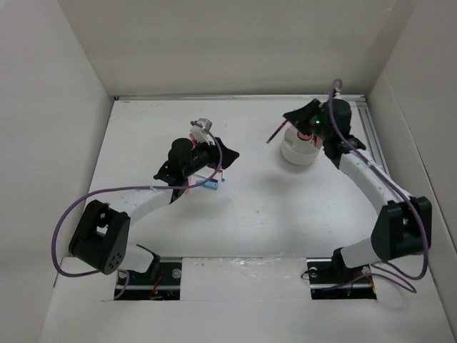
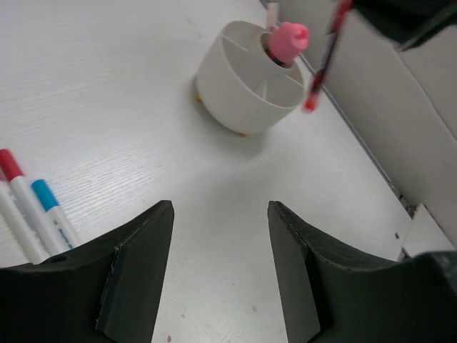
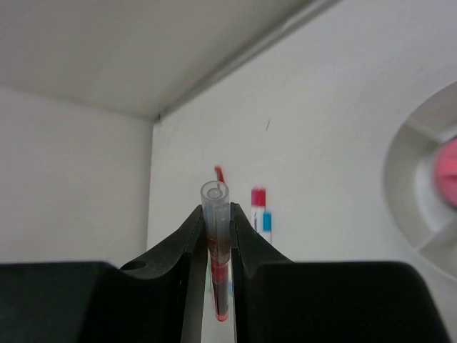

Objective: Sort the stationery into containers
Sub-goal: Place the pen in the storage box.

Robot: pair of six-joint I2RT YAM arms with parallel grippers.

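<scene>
Next, my right gripper turns, then goes down, bringing the pen's lower end over the round white tub (image 1: pixel 300 148) (image 3: pixel 418 179) to release it. That end hangs outside the tub's rim.
The round white tub (image 1: pixel 300 148) with inner dividers stands at the back right. A pink piece (image 2: pixel 288 39) stands in one compartment. My right gripper (image 1: pixel 294 118) is shut on a thin red pen (image 1: pixel 275 133) and holds it tilted above the tub's left rim. In the right wrist view the pen (image 3: pixel 216 236) sits upright between the shut fingers, with the tub (image 3: pixel 418 179) at the right edge. My left gripper (image 2: pixel 220 243) is open and empty above bare table. White markers with a red cap (image 2: pixel 11 164) and a blue cap (image 2: pixel 44 194) lie to its left.
White walls enclose the table on three sides. A metal rail (image 1: pixel 371 132) runs along the right wall beside the tub. Markers and another red pen (image 3: pixel 219 174) lie mid-table by the left arm (image 1: pixel 189 161).
</scene>
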